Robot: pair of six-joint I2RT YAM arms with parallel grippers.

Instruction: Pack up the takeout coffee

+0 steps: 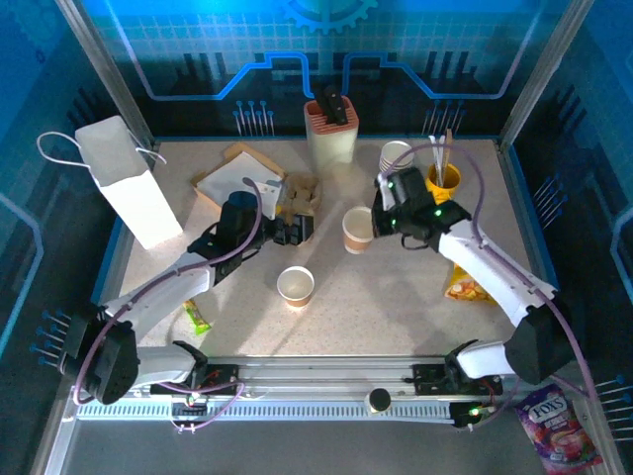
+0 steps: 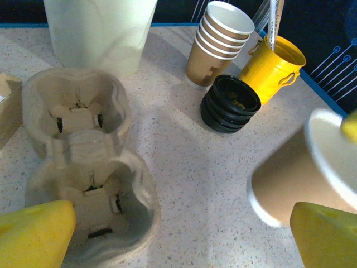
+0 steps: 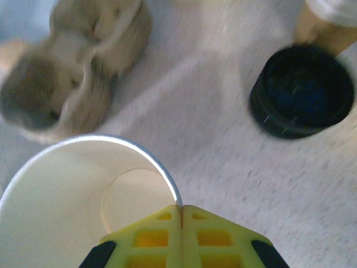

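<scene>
My right gripper moves back and down next to release the tan cup beside the upright second cup, where the table is empty.
My right gripper [image 1: 377,226] [image 3: 181,209] is shut on the rim of a lidless tan paper cup [image 1: 357,231] [image 3: 67,206], white inside and empty. That cup [image 2: 295,178] looks tilted in the left wrist view, to the right of my left gripper. A second lidless cup [image 1: 296,285] stands upright nearer the front. My left gripper [image 1: 293,230] [image 2: 184,240] is open well above the table, beside a grey pulp cup carrier [image 1: 298,198] [image 2: 83,167] [image 3: 72,72] with empty wells. Its fingers [image 2: 36,234] hold nothing. A lidded takeout coffee is out of view.
A stack of black lids [image 2: 230,103] [image 3: 301,92] lies beside a stack of nested cups [image 1: 396,156] [image 2: 217,42] and a yellow bucket [image 1: 442,180] [image 2: 273,70]. A white bag [image 1: 129,183] stands at the left, a white holder [image 1: 330,134] at the back, a snack packet [image 1: 462,287] right.
</scene>
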